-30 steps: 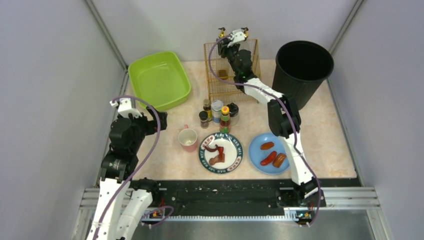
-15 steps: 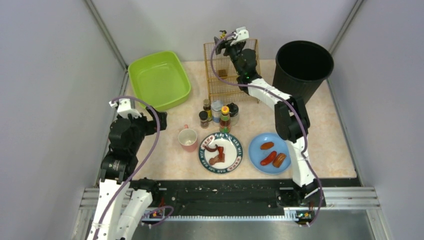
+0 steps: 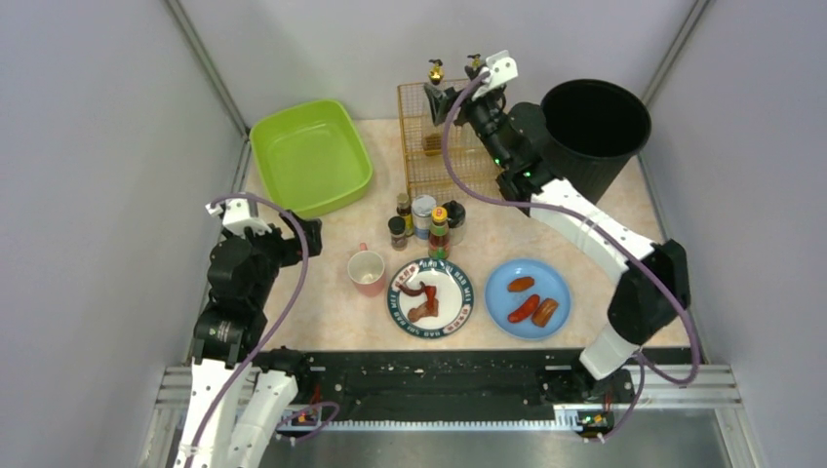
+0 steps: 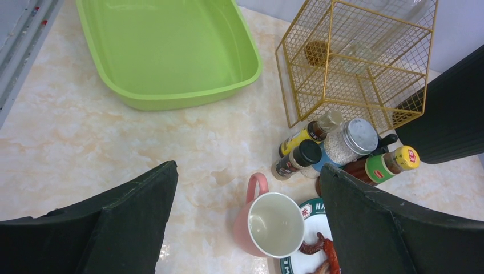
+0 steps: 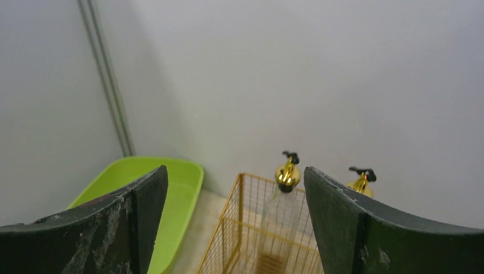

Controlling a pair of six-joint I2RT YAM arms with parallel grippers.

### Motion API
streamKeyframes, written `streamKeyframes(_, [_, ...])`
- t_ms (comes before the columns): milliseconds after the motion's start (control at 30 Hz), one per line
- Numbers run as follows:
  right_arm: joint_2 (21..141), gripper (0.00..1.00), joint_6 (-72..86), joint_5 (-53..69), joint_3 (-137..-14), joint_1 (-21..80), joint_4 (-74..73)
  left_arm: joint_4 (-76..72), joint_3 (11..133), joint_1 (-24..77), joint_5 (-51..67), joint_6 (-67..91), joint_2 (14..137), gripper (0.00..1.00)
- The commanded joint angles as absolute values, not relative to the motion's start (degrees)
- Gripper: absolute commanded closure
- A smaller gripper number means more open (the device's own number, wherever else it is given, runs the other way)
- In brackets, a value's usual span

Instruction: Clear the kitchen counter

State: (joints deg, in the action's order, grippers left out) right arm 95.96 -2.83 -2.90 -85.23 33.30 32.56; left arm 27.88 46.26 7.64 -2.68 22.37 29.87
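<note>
The yellow cap stands lower and nearer the robot's base than the basket's top, so the robot's right gripper will next move back and down onto the cap, tilting to point downward.
The kitchen counter (image 3: 644, 253) carries a pink mug (image 3: 367, 272), a patterned plate (image 3: 458, 317) of red food scraps, a blue plate (image 3: 502, 278) with three sausages, and several spice bottles (image 3: 424, 222). A gold wire basket (image 3: 451, 146) at the back holds two gold-pump glass bottles (image 3: 435, 70). My right gripper (image 3: 453, 97) hovers open, high beside the basket's top; the nearer pump bottle (image 5: 287, 174) shows between its jaws (image 5: 235, 169), untouched. My left gripper (image 3: 293, 237) is open above the counter (image 4: 85, 142), with the mug (image 4: 274, 222) just beyond its fingers (image 4: 248, 168).
A green tub (image 3: 310, 156) sits at the back left and a tall black bin (image 3: 593, 127) at the back right, close behind the right arm. Grey walls close in both sides. A black rail (image 3: 439, 375) runs along the near edge.
My right gripper has opened and drawn back up and to the right from the basket, leaving the pump bottle standing in it. The left arm has shifted slightly left.
</note>
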Motion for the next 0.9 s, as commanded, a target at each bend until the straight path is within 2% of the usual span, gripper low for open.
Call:
streamKeyframes(0, [86.12, 0.13, -0.59, 1.69, -79.12, 34.56, 17.12, 26.65, 46.57, 7.71, -3.76, 22.35, 29.34, 0.01])
streamKeyframes(133, [80.05, 0.13, 2.37, 4.42, -75.86, 35.65, 4.21, 26.61, 46.74, 7.91, -2.31, 22.84, 30.03, 0.01])
streamKeyframes(333, [74.89, 0.14, 5.75, 3.79, -70.03, 38.8, -6.53, 26.76, 46.74, 7.91, -2.51, 22.87, 29.23, 0.01])
streamKeyframes(433, [74.0, 0.13, 6.37, 1.49, -65.14, 40.75, -5.21, 26.98, 46.83, 7.91, -2.72, 22.93, 28.95, 0.01])
streamKeyframes(867, [81.36, 0.17, 7.99, -8.02, -62.79, 45.79, -3.49, 27.13, 46.85, 7.91, -2.52, 22.94, 29.45, 0.01])
